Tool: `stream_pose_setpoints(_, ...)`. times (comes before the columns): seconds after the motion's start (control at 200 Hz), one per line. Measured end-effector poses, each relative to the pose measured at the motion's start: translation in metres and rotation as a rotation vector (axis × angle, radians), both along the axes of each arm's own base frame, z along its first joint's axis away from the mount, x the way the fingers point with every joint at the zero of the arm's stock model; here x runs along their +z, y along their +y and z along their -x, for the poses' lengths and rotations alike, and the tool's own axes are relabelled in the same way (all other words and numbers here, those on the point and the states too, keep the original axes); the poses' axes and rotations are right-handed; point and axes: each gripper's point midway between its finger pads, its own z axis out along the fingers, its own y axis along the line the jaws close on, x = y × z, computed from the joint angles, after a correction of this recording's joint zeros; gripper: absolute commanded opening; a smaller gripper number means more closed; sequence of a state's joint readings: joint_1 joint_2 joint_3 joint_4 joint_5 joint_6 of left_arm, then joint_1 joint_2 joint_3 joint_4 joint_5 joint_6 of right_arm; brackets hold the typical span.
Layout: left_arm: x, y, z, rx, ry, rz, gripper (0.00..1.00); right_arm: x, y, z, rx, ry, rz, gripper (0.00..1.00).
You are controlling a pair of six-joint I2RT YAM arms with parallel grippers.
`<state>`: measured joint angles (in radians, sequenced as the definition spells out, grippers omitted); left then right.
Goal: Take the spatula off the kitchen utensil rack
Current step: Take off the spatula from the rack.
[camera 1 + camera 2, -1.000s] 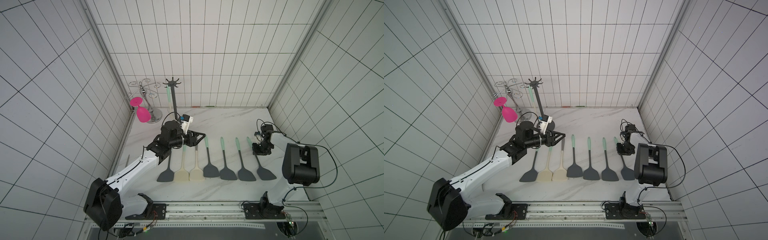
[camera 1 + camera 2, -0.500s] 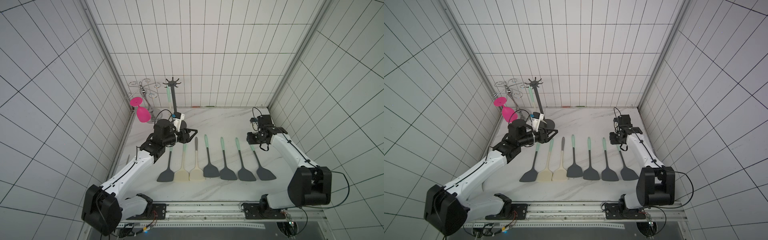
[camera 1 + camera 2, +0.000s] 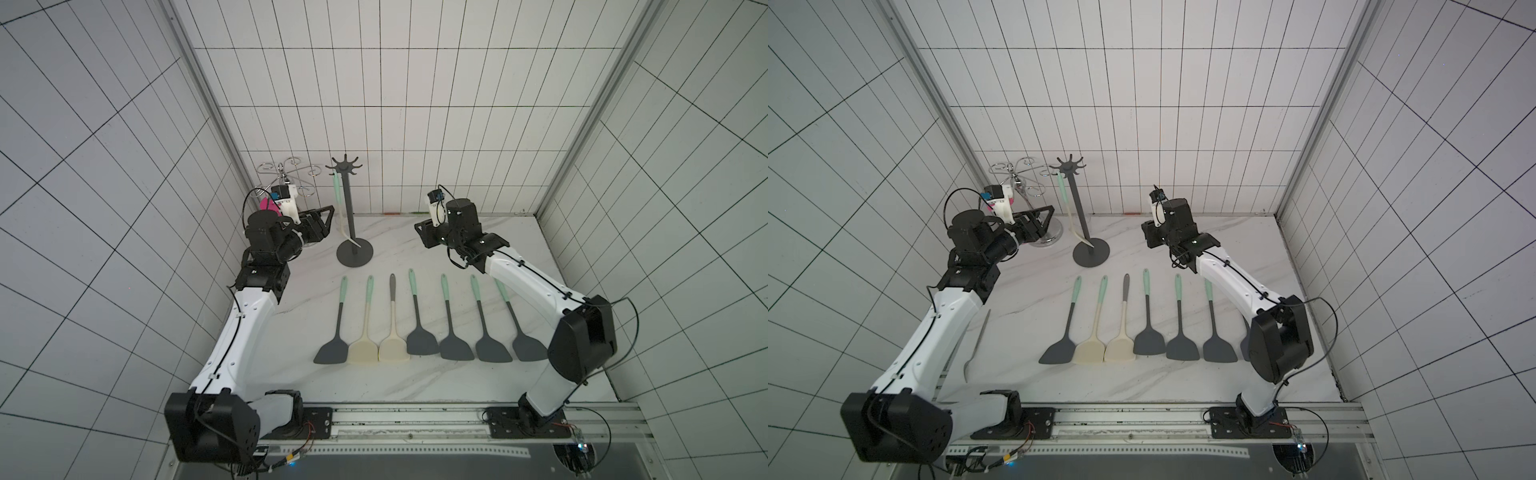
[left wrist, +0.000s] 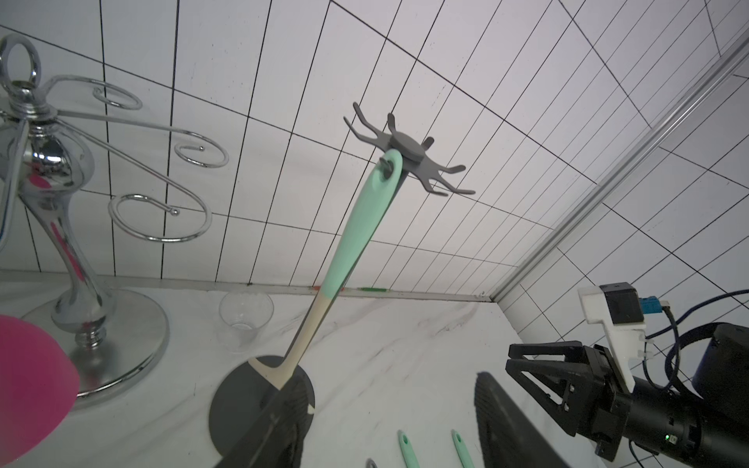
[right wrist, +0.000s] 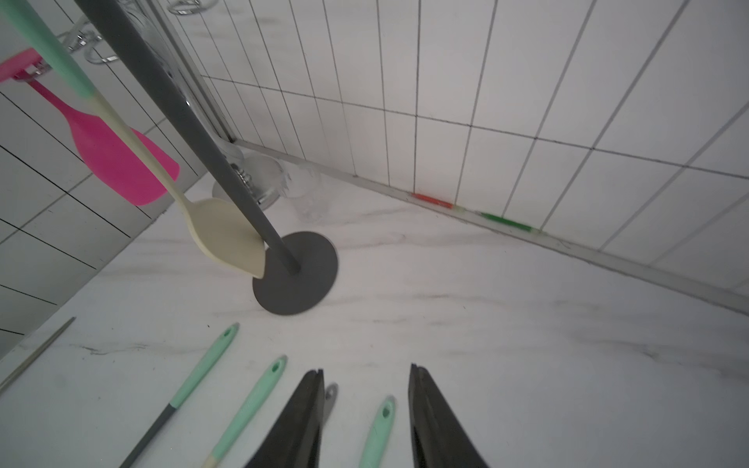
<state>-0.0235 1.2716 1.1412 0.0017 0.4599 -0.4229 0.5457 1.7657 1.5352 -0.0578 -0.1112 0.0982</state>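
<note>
The mint handle hangs from the hook, outward of my left gripper. My left gripper needs to move outward onto it and close where it stands clear of the pole.
The kitchen utensil rack is a dark grey pole on a round base at the back of the marble table. The spatula, with a mint handle and cream blade, hangs from a hook at the top. Its blade rests against the pole near the base. My left gripper hovers open just left of the rack, holding nothing. My right gripper hovers open to the rack's right, also holding nothing.
A chrome curly-wire holder with a pink utensil stands left of the rack, beside my left gripper. A clear cup sits by the back wall. Several spatulas lie in a row mid-table. A thin tool lies at the left edge.
Both grippers rose off the spatula row and moved back toward the rack, the left going back-left, the right going left. Both sets of jaws opened wider.
</note>
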Motion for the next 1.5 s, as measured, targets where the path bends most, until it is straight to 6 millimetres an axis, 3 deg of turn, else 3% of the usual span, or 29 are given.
stream_pose_setpoints(0.25, -0.021, -0.003, -0.043, -0.014, -0.034, -0.016, 0.62, 0.016, 0.091, -0.038, 0.108, -0.194, -0.149, 0.46)
stream_pose_setpoints(0.39, -0.006, -0.006, -0.061, -0.030, -0.098, -0.034, 0.62, 0.017, 0.128, -0.056, 0.151, -0.301, -0.200, 0.47)
stream_pose_setpoints(0.575, 0.013, -0.016, -0.077, -0.096, -0.162, -0.043, 0.61, 0.020, 0.160, -0.078, 0.178, -0.402, -0.264, 0.49)
stream_pose_setpoints(0.84, 0.006, -0.024, -0.090, -0.167, -0.150, -0.056, 0.54, 0.022, 0.175, -0.086, 0.209, -0.462, -0.319, 0.51)
stream_pose_setpoints(1.079, -0.010, -0.033, -0.102, -0.232, -0.110, -0.051, 0.21, 0.012, 0.176, -0.077, 0.229, -0.500, -0.298, 0.53)
stream_pose_setpoints(1.254, -0.004, -0.035, -0.101, -0.265, -0.118, -0.051, 0.02, 0.007, 0.179, -0.074, 0.242, -0.507, -0.284, 0.55)
stream_pose_setpoints(1.384, -0.006, -0.038, -0.099, -0.290, -0.117, -0.061, 0.00, 0.007, 0.180, -0.074, 0.249, -0.507, -0.284, 0.47)
stream_pose_setpoints(1.499, -0.006, -0.042, -0.095, -0.317, -0.114, -0.064, 0.00, 0.008, 0.182, -0.076, 0.252, -0.516, -0.289, 0.34)
